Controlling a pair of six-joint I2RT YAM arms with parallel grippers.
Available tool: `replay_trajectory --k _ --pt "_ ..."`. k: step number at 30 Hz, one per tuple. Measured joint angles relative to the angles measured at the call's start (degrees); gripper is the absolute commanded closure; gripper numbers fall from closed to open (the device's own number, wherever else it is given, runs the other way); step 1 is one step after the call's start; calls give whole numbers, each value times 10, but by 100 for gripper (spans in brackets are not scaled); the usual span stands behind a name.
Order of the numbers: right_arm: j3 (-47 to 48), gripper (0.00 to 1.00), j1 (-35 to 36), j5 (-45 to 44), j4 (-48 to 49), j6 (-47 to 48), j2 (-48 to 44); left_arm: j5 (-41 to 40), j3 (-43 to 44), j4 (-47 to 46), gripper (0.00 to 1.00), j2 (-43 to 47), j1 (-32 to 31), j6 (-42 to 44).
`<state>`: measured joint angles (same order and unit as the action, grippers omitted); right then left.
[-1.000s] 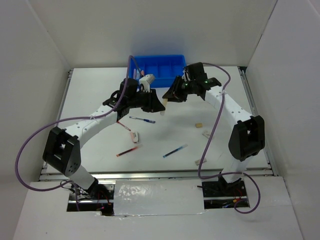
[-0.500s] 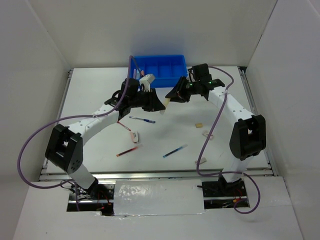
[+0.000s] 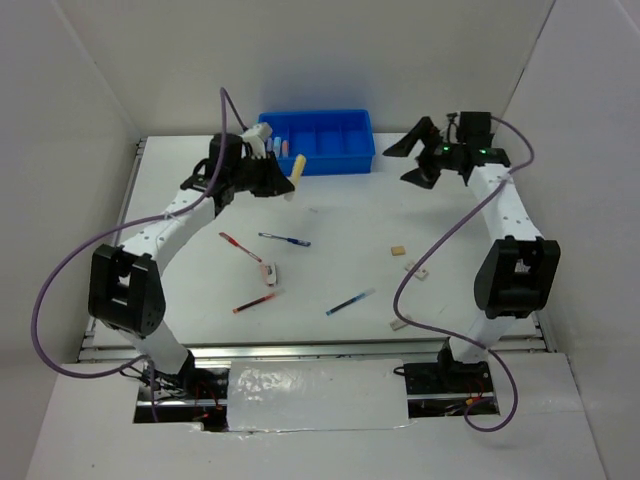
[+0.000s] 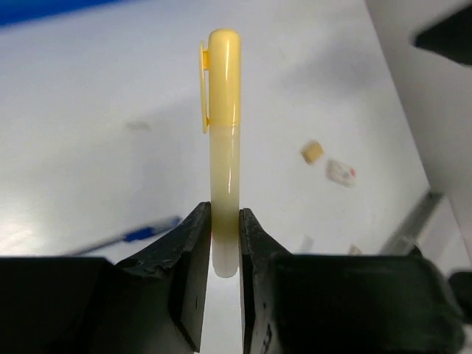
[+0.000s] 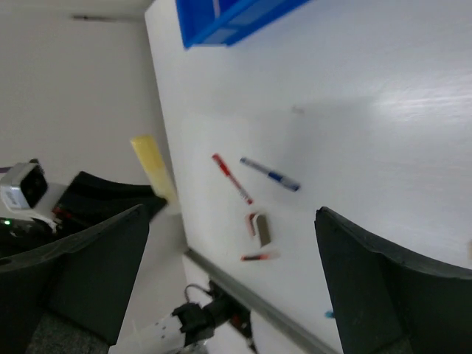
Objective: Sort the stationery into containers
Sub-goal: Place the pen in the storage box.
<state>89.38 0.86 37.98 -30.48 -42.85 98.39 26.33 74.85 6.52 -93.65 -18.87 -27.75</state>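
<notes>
My left gripper turns outward and lowers the marker into the blue tray's end section (image 3: 278,139) next, because other markers already lie inside.
My left gripper (image 4: 224,243) is shut on the lower end of a pale yellow highlighter (image 4: 223,140) with a yellow clip cap. In the top view my left gripper (image 3: 278,179) holds the highlighter (image 3: 296,170) above the table, just in front of the left end of the blue tray (image 3: 318,160). My right gripper (image 3: 407,163) stands open, with nothing between its fingers, to the right of the tray. Its wrist view shows the tray (image 5: 243,26), the highlighter (image 5: 155,168), a red pen (image 5: 232,178) and a blue pen (image 5: 270,174).
On the table lie a red pen (image 3: 240,247), a blue pen (image 3: 285,239), a small eraser (image 3: 270,272), another red pen (image 3: 257,300), another blue pen (image 3: 350,301), a beige eraser (image 3: 398,250) and two white erasers (image 3: 414,267) (image 3: 401,322).
The grippers stood tip to tip at mid-table with the yellow highlighter between them. The right gripper has opened and swung away right; the left has carried the highlighter back and left.
</notes>
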Motion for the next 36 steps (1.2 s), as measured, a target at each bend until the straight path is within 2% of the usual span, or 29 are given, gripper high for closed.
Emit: replay_trajectory --k 4,9,12,16,22,28,34,35,36 --pt "-6 3 -68 -8 -12 78 -39 -83 120 19 100 -59 43 53" --pt "-94 3 -70 -18 -12 138 -144 -186 285 -42 100 -193 63 102" --pt "-140 3 -70 -24 -13 156 -197 -235 402 -64 100 -309 68 115" --pt "-158 3 -70 -33 -12 175 -222 -266 485 -74 100 -423 75 112" --pt "-181 3 -68 -44 -10 189 -229 -309 509 -83 100 -493 67 143" --pt "-186 4 -66 -60 -9 198 -229 -334 511 -100 88 -500 47 158" --pt "-181 4 -63 -72 -16 208 -216 -358 511 -104 86 -500 40 156" --pt "-181 4 -63 -72 -17 209 -213 -361 511 -104 84 -500 42 155" --pt "-181 4 -62 -72 -17 210 -212 -363 510 -104 73 -500 43 155"
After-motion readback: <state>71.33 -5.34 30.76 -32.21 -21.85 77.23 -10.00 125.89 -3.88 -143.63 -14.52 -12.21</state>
